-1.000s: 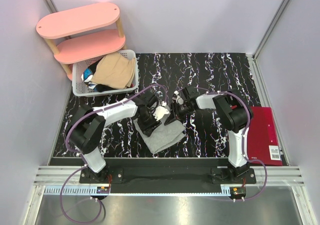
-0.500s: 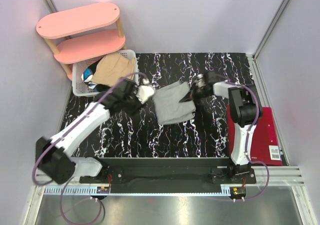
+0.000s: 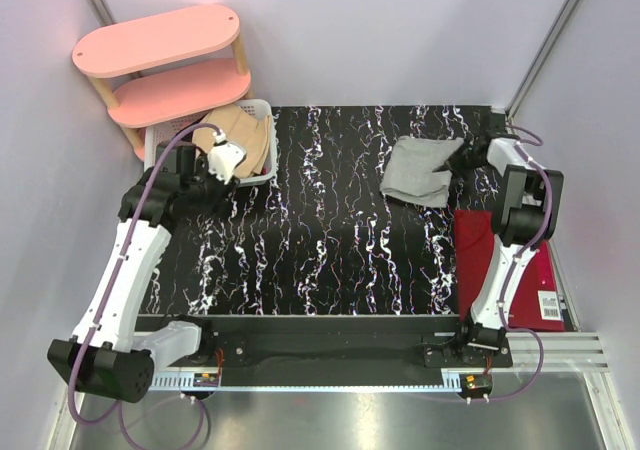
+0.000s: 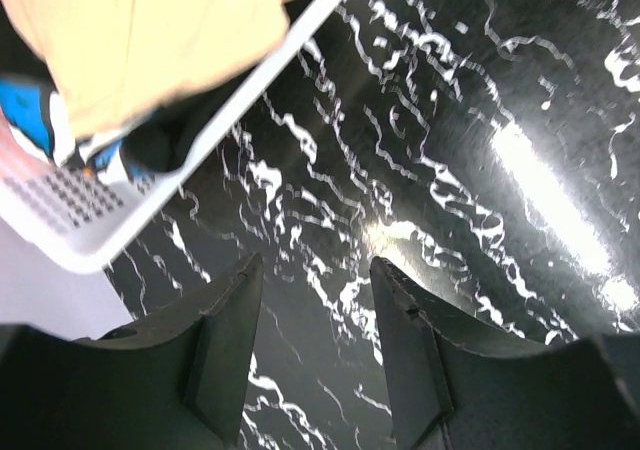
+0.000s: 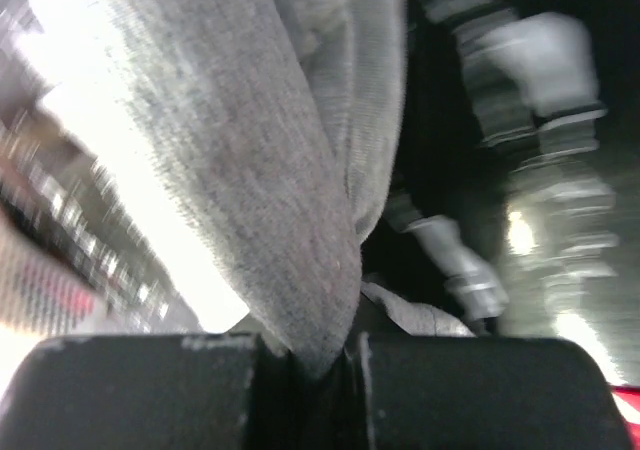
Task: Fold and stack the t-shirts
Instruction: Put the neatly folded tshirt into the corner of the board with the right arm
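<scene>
I will next pull the shirt's fold to the right in the top view and slightly outward with my right gripper, toward the table's back corner, as bare table lies there past the shirt (image 3: 474, 133).
A light grey t-shirt (image 3: 420, 170) lies folded on the black marbled table at the back right. My right gripper (image 3: 472, 156) is at the shirt's right edge. In the right wrist view its jaws (image 5: 320, 355) are shut on a fold of the grey t-shirt (image 5: 250, 150). My left gripper (image 3: 212, 178) hangs by the front edge of the white basket (image 3: 273, 145). Its jaws (image 4: 315, 270) are open with only table between them. A tan t-shirt (image 3: 240, 135) lies on top in the basket, over dark and blue clothes (image 4: 25, 110).
A pink two-tier shelf (image 3: 165, 65) stands behind the basket at the back left. A red folder (image 3: 520, 260) lies at the table's right side next to the right arm. Pale walls close in the table at the back and sides.
The right gripper shut on the grey t-shirt and carried it from the front middle to the back right. The left arm let go of it and swung left to the basket.
</scene>
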Motion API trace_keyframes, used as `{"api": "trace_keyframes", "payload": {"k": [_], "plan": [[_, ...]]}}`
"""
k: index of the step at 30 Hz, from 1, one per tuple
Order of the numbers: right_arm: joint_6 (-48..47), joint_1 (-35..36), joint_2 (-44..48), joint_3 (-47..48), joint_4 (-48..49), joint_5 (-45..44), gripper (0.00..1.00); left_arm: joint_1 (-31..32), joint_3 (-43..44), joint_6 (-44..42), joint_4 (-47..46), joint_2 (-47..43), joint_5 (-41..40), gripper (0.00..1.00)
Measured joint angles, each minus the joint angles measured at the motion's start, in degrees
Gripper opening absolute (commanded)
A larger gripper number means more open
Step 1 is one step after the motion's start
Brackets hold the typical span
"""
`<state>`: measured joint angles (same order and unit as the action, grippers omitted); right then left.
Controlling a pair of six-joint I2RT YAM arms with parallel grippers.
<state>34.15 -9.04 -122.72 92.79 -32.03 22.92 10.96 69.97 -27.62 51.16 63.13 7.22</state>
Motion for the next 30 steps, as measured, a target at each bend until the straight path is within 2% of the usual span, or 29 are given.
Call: {"api": "trace_keyframes", "payload": {"k": [5, 8, 17, 18, 19, 21, 22, 23, 24, 30], "plan": [[1.11, -4.2, -5.03, 4.81, -4.39, -4.55, 0.0, -3.67, -0.37, -1.11, 2.29, -1.57, 1.57, 0.52], [1.03, -4.96, -9.42, 12.92, -8.79, -6.49, 0.0, -5.33, -0.37, -1.79, 3.41, -2.36, 2.54, 0.52], [-1.84, -5.51, -28.52, 50.29, -24.9, -12.5, 0.0, -8.28, -0.35, -4.11, 5.07, -2.62, 3.65, 0.52], [-1.95, -5.81, -30.25, 53.13, -26.38, -12.68, 0.05, -8.9, -0.26, -4.17, 5.16, -2.45, 3.98, 0.52], [-1.97, -6.21, -31.67, 55.36, -27.76, -12.74, 0.15, -9.55, -0.2, -4.28, 5.25, -2.1, 4.37, 0.52], [-1.92, -7.1, -32.98, 57.59, -29.42, -12.74, 0.47, -11.32, -0.11, -4.39, 5.44, -0.9, 5.49, 0.52], [-2.01, -7.56, -33.07, 58.01, -29.92, -12.85, 0.78, -12.15, -0.09, -4.42, 5.49, -0.28, 6.03, 0.52], [-2.34, -7.98, -33.09, 58.31, -30.58, -13.25, 0.93, -13.33, -0.02, -4.46, 5.6, 0.61, 6.95, 0.52], [-2.4, -8.37, -33.09, 58.6, -31.19, -13.55, 0.99, -14.01, -0.02, -4.46, 5.66, 1.07, 7.41, 0.52], [-3.56, -9.7, -32.46, 59.54, -32.48, -16.06, 1.0, -15.72, 0.61, -4.44, 6.34, 1.9, 9.79, 0.52]]}}
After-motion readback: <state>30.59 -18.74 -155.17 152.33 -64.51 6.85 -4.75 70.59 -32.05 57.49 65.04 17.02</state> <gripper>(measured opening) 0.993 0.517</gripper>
